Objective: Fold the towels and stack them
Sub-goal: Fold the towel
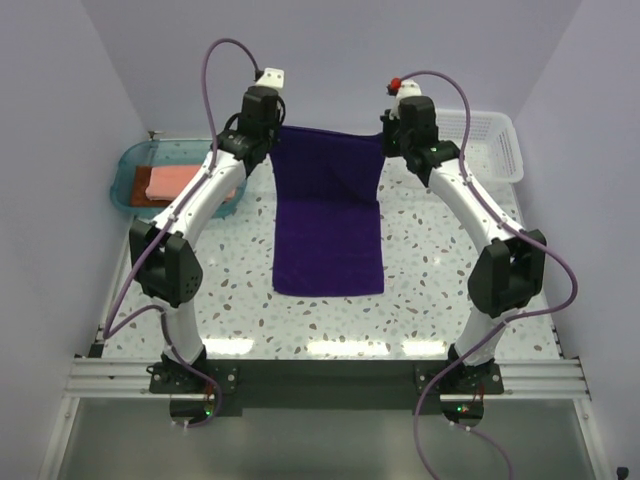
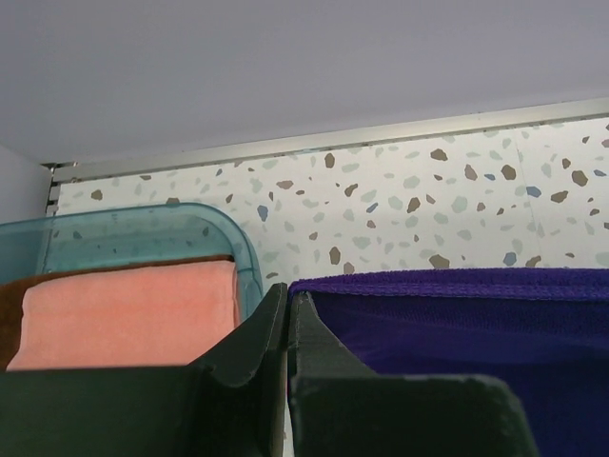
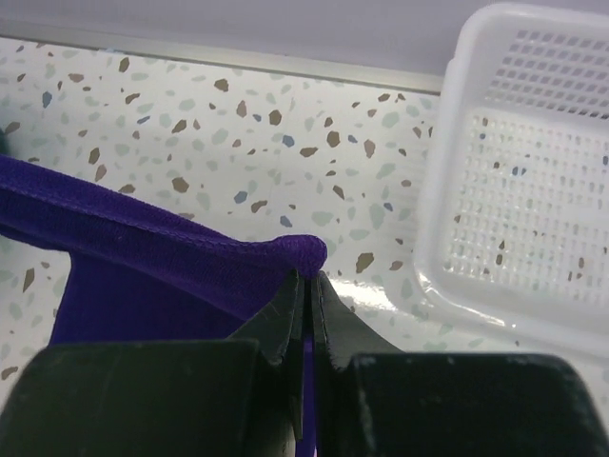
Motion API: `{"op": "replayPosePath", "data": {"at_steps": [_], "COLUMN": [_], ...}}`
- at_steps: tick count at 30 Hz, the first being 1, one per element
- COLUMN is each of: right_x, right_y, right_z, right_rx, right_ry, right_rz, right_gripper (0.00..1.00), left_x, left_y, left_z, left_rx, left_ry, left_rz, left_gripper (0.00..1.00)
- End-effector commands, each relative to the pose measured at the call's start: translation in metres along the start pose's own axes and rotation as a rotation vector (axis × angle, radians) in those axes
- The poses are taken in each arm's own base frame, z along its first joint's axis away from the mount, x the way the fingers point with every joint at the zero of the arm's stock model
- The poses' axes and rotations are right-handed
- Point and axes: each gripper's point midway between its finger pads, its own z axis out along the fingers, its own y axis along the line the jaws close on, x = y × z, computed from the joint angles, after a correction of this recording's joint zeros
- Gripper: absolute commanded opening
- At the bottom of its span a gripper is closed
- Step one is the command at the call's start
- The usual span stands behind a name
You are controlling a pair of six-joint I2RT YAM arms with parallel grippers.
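My left gripper should move back and down and let go of the towel's corner on the towel's near end, because that lies flat below it, toward the base.
The deep purple towel hangs stretched between my two grippers at the back of the table, its lower part lying on the speckled tabletop. My left gripper is shut on its far left corner. My right gripper is shut on its far right corner. The salmon pink towel lies folded on the rust brown towel inside the teal tray at the back left. Both also show in the left wrist view, the pink one on the brown one.
A white mesh basket stands at the back right, close to my right gripper, and shows in the right wrist view. Lavender walls enclose the table on three sides. The arm bases sit on a metal rail at the near edge.
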Motion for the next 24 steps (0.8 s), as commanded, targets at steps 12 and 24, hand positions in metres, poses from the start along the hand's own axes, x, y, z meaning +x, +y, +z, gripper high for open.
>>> {"op": "replayPosePath", "data": {"at_steps": [12, 24], "right_x": [-0.017, 0.096], "right_y": [-0.032, -0.006], "right_z": [-0.045, -0.083], "right_rx": [0.091, -0.08], "right_ry": [-0.025, 0.294], "right_rz": [-0.081, 0.032], "right_gripper": [0.0, 0.0], "left_x": [0.006, 0.137], "left_y": [0.045, 0.028], "left_z": [-0.032, -0.076], "left_rx": [-0.074, 0.075], "left_ry": [-0.001, 0.321], "left_rz": [-0.006, -0.019], "left_gripper": [0.01, 0.02]}}
